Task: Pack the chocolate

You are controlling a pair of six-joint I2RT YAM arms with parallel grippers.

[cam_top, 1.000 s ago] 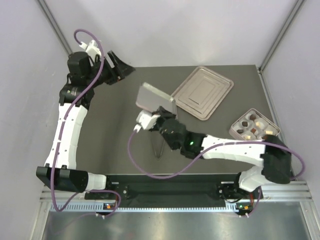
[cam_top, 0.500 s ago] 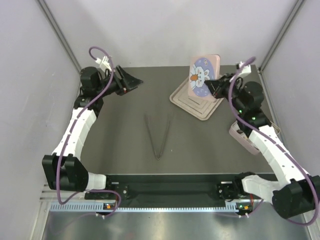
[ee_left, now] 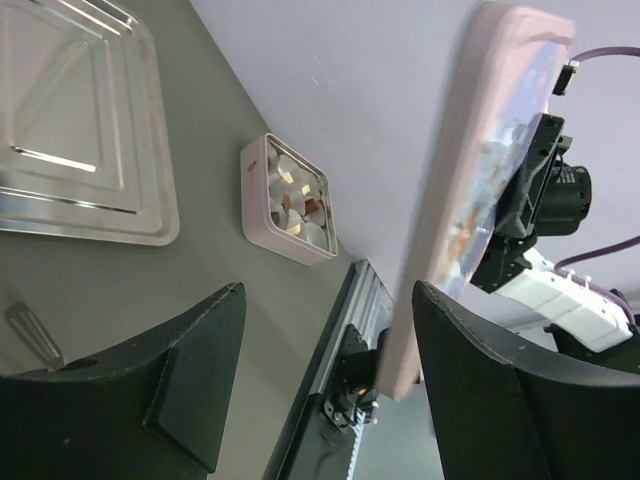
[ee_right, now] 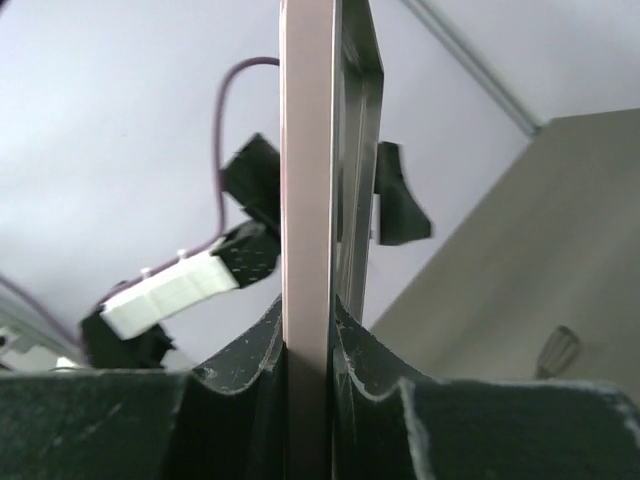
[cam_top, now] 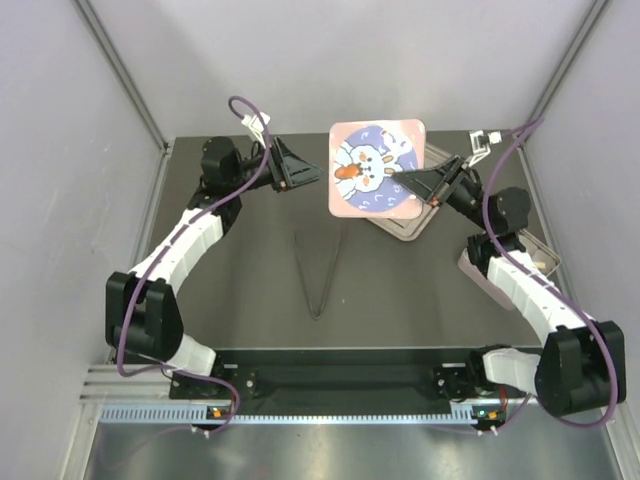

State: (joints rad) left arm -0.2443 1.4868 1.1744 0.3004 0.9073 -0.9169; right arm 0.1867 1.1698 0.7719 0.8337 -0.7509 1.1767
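My left gripper is open, and next its fingers will slide to the right in the top view, around the pink lid's free edge [cam_top: 332,172] [ee_left: 430,240].
The chocolate [ee_left: 290,200], several small brown and tan pieces, sits in an open pink box [ee_left: 252,190] in the left wrist view. In the top view my right arm hides most of that box [cam_top: 472,268]. My right gripper [cam_top: 428,186] is shut on the right edge of the pink bunny lid [cam_top: 375,168] and holds it in the air, picture up. In the right wrist view the fingers [ee_right: 240,370] clamp the lid's edge [ee_right: 306,180]. My left gripper [cam_top: 303,172] is open just left of the lid. In its wrist view the lid [ee_left: 470,200] stands beside the right finger [ee_left: 500,400].
A silver tray [ee_left: 70,130] lies at the back of the table, mostly hidden under the lid in the top view [cam_top: 405,226]. Metal tongs [cam_top: 320,270] lie at the table's middle. Grey walls close in on both sides.
My right arm has carried the lid right, over the tray, and turned its picture up. My left gripper has swung right towards the lid's left edge.
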